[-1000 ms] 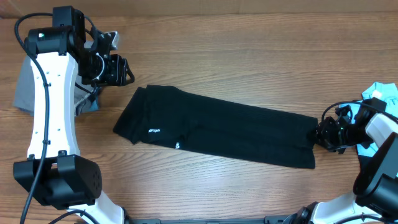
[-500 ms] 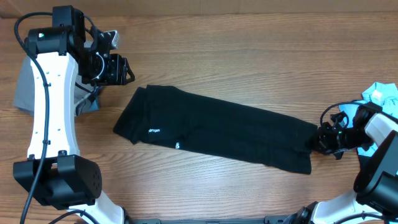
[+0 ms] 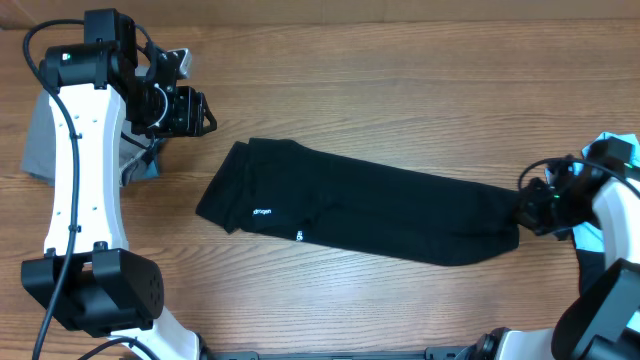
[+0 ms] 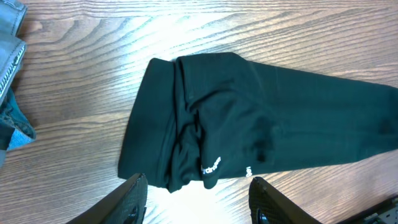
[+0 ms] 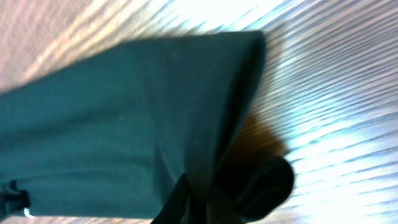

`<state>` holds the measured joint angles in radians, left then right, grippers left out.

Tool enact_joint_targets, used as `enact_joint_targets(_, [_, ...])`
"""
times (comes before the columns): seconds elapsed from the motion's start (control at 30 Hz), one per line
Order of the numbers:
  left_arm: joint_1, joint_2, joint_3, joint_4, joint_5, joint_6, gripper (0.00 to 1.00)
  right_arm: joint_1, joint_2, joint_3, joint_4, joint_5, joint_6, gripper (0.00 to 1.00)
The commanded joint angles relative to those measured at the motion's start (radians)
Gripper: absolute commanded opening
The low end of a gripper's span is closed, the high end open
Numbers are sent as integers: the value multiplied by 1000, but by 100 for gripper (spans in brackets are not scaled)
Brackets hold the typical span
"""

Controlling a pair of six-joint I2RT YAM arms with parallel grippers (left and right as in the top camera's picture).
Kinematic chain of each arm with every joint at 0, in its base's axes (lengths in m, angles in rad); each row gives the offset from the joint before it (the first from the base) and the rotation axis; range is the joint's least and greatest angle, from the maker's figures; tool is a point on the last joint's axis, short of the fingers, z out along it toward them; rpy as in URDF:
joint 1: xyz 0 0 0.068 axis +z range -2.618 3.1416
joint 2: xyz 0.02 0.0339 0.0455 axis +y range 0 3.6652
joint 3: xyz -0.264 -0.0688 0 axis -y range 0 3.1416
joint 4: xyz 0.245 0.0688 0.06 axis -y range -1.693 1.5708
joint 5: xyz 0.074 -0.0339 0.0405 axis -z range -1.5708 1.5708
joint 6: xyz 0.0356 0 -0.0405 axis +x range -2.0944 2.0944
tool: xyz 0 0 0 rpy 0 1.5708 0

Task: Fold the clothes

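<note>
My right gripper holds the pinched end of the black shirt. It should carry that end toward the white lettering next, and then I will let go of it over the flat part of the shirt.
The clothes here are chiefly a black shirt (image 3: pixel 370 215), folded into a long strip that lies slanted across the wooden table, with tiny white lettering near its left end. My right gripper (image 3: pixel 522 212) is shut on the strip's right end. The right wrist view shows the cloth (image 5: pixel 124 124) pinched between the fingers at the right gripper (image 5: pixel 211 199). My left gripper (image 3: pixel 208 115) hangs open above the table at the upper left, apart from the shirt. In the left wrist view the left gripper (image 4: pixel 199 202) has nothing between its fingers, and the shirt's bunched left end (image 4: pixel 249 124) lies beyond it.
A grey garment (image 3: pixel 38 140) lies at the left edge behind my left arm, also in the left wrist view's corner (image 4: pixel 9 37). A light-blue garment (image 3: pixel 612 150) sits at the far right beside my right arm. A small blue cloth piece (image 4: pixel 18 140) lies near the grey one.
My right gripper has shut on the shirt's right end and pulled it right and slightly up; the whole strip slid rightward. The left arm has not moved.
</note>
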<state>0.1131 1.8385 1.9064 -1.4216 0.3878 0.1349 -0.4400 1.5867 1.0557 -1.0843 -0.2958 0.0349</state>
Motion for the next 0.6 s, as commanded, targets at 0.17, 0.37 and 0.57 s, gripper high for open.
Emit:
enact_joint_targets(0.17, [-2, -13, 18, 1, 6, 19, 56, 301, -12, 19, -19, 132, 264, 4])
enact_joint_targets(0.37, [-2, -13, 18, 2, 6, 19, 56, 472, -12, 19, -13, 142, 394, 4])
enact_joint_targets(0.57, [-2, -13, 18, 1, 6, 18, 57, 606, -12, 19, 57, 142, 527, 4])
